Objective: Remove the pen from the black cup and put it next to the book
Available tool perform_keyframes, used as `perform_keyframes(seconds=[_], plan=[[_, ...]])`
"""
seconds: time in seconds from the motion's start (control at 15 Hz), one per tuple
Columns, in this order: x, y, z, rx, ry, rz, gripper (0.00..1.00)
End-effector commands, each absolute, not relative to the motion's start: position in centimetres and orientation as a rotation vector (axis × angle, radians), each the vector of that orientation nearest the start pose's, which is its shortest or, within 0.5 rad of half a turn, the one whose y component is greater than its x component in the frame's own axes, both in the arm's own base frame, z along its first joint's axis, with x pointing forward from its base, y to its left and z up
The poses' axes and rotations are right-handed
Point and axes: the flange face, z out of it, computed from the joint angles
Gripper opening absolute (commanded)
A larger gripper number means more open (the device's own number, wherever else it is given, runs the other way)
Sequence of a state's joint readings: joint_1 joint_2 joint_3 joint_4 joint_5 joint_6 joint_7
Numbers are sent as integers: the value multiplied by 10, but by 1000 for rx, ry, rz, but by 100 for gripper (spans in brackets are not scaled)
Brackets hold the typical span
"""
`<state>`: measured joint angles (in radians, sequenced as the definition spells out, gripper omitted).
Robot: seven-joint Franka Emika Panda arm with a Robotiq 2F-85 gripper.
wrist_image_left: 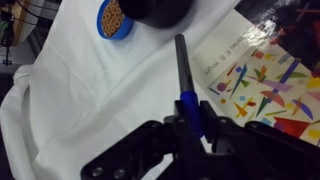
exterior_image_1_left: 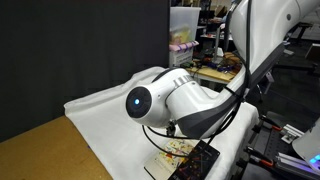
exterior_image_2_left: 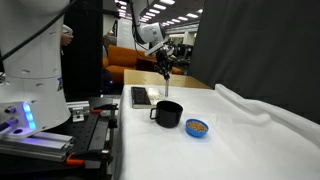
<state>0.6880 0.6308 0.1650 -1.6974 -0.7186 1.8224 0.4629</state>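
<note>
My gripper eases sideways next toward the book's cream panel, to the panel's edge beside the white cloth. It then releases the pen, since the pen hangs clear of the cup.
In the wrist view my gripper point(wrist_image_left: 196, 128) is shut on the bright blue end of the pen point(wrist_image_left: 183, 68). The pen's dark shaft points away from the jaws toward the black cup point(wrist_image_left: 160, 10) at the top edge. The pen is out of the cup and hangs above the white cloth, beside the book's cream panel with coloured pictures point(wrist_image_left: 262, 78). In an exterior view the gripper point(exterior_image_2_left: 165, 70) holds the pen point(exterior_image_2_left: 166, 88) upright above and just behind the cup point(exterior_image_2_left: 167, 113), near the book point(exterior_image_2_left: 142, 96). In an exterior view the book point(exterior_image_1_left: 186, 152) lies below the arm, and the cup is hidden.
A small blue bowl with brown contents sits beside the cup point(exterior_image_2_left: 197, 127), also in the wrist view point(wrist_image_left: 114, 18). A white cloth point(exterior_image_2_left: 240, 140) covers the table and is rumpled at its far side. A machine base with rails point(exterior_image_2_left: 60, 135) stands by the table edge.
</note>
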Motion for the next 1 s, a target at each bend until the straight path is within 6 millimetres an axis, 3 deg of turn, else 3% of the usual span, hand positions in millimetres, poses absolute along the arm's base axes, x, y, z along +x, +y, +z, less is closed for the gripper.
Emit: perform_keyframes(seconds=[0.0,0.93], plan=[[462,433,210,2343,922,-105,5],[465,433,210,2344,1030,-161,5]])
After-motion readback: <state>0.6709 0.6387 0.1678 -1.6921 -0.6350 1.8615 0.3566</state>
